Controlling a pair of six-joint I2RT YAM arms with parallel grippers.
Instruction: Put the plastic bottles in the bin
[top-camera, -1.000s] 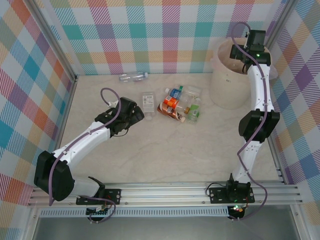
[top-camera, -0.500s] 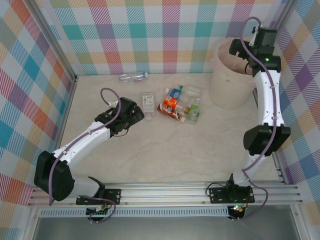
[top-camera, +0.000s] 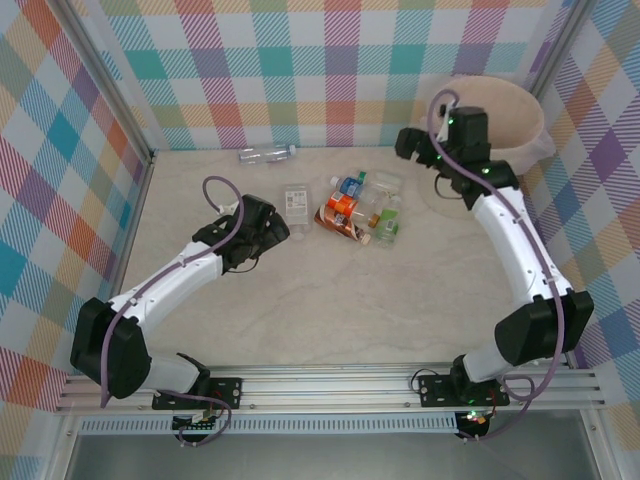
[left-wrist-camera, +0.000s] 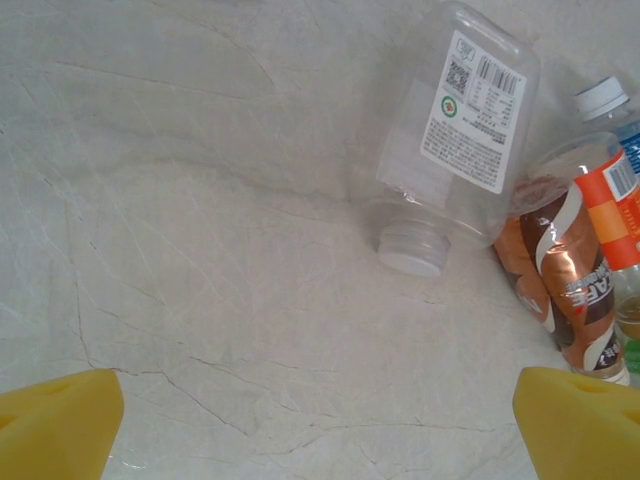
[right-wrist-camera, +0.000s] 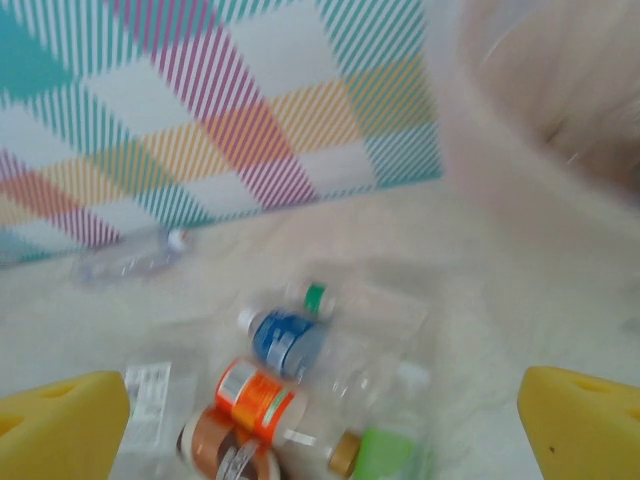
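Note:
The robot's right gripper should next go back down onto the green-labelled bottle (top-camera: 387, 221) (right-wrist-camera: 386, 455), which is below it and nearer the robot's base, since the bare table beside the bottle leaves room for the fingertips.
A pile of plastic bottles (top-camera: 356, 210) lies mid-table, with blue (right-wrist-camera: 285, 340), orange (right-wrist-camera: 255, 395) and green (right-wrist-camera: 385, 455) labels. A clear square bottle (top-camera: 294, 202) with a white label (left-wrist-camera: 475, 110) lies at the pile's left, and next to it a brown bottle (left-wrist-camera: 555, 280). One more clear bottle (top-camera: 266, 153) lies by the back wall. The cream bin (top-camera: 515, 100) stands at the back right. My left gripper (top-camera: 270, 230) is open just left of the clear bottle, bare table between its yellow fingertips (left-wrist-camera: 55, 425). My right gripper (top-camera: 408, 145) is open and empty between the bin and the pile.
Checked walls close in the back and both sides. A metal rail (top-camera: 330, 385) runs along the near edge. Bare marble-patterned table (top-camera: 350, 300) stretches between the pile and the arm bases.
My right arm has swung from over the bin leftward toward the bottle pile. The left arm has stayed put.

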